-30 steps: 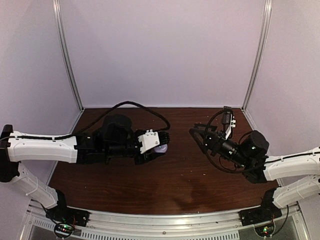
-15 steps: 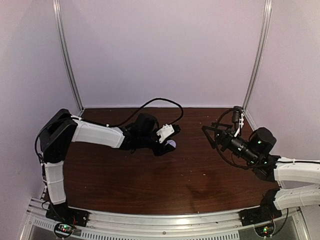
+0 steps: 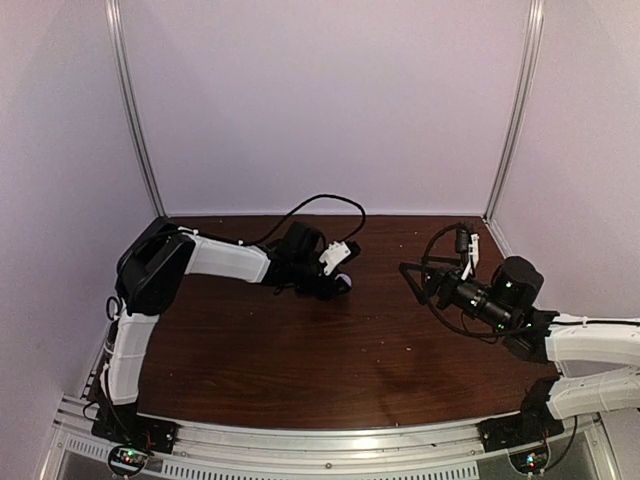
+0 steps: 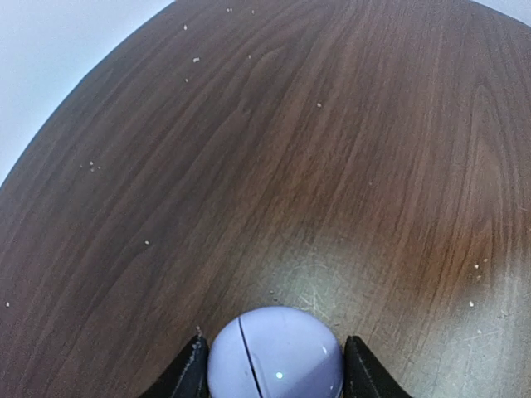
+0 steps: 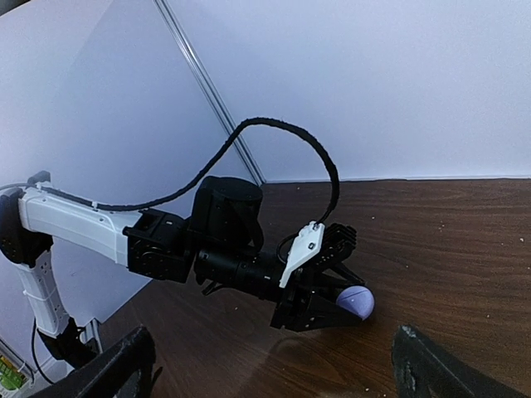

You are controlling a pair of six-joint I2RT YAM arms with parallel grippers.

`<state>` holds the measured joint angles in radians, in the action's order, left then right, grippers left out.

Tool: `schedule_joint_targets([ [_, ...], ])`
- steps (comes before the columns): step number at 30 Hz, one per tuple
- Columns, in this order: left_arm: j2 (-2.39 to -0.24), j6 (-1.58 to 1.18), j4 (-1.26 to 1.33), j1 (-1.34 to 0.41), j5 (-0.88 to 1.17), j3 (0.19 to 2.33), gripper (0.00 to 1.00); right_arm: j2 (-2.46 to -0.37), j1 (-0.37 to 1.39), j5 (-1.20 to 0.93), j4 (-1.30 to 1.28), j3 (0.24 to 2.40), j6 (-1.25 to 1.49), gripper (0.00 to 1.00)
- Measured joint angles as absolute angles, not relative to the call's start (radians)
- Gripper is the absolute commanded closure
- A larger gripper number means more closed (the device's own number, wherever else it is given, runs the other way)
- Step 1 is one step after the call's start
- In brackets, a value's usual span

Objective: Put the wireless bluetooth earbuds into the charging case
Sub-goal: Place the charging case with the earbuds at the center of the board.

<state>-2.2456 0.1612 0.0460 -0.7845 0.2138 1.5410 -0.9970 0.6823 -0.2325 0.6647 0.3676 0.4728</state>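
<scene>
My left gripper moves down to the bare wood beneath the charging case (image 3: 344, 283) next. It releases the case there, since the case hangs just above the table.
The charging case (image 4: 275, 355) is a round pale lavender pebble with its seam showing and both halves together. My left gripper (image 4: 275, 371) is shut on it, one black finger on each side, just above the brown table (image 4: 274, 149). From above, the case (image 3: 344, 283) sits at the tip of the left gripper (image 3: 340, 282), slightly right of the table's middle. My right gripper (image 3: 418, 272) stands open and holds nothing, pointing at the left gripper from the right. Through its wide jaws (image 5: 270, 369) I see the case (image 5: 355, 302) in the left gripper (image 5: 336, 305). The earbuds are out of view.
A black cable (image 3: 320, 205) loops up behind the left wrist. White walls with metal corner posts (image 3: 135, 110) close off the table at the back and sides. Small pale specks (image 4: 196, 60) lie scattered on the wood.
The left arm has lifted its elbow and reached farther back and right, carrying the case. The right gripper has opened slightly wider and drawn a little to the right.
</scene>
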Motion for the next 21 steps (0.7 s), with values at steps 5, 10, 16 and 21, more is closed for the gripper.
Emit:
schedule_joint_targets([
  [5, -2.292, 0.145, 0.024, -0.781, 0.221, 1.566, 0.60, -1.019, 0.682, -0.217, 0.630, 0.376, 0.474, 0.00],
  [10, -2.323, 0.133, 0.015, -0.778, 0.229, 1.600, 0.41, -1.038, 0.681, -0.182, 0.594, 0.402, 0.477, 0.00],
  [16, -2.325, 0.124, -0.025, -0.778, 0.229, 1.632, 0.04, -1.061, 0.678, -0.137, 0.524, 0.449, 0.476, 0.00],
  [21, -2.319, 0.110, -0.046, -0.778, 0.226, 1.633, 0.02, -1.066, 0.678, -0.109, 0.474, 0.474, 0.472, 0.00],
])
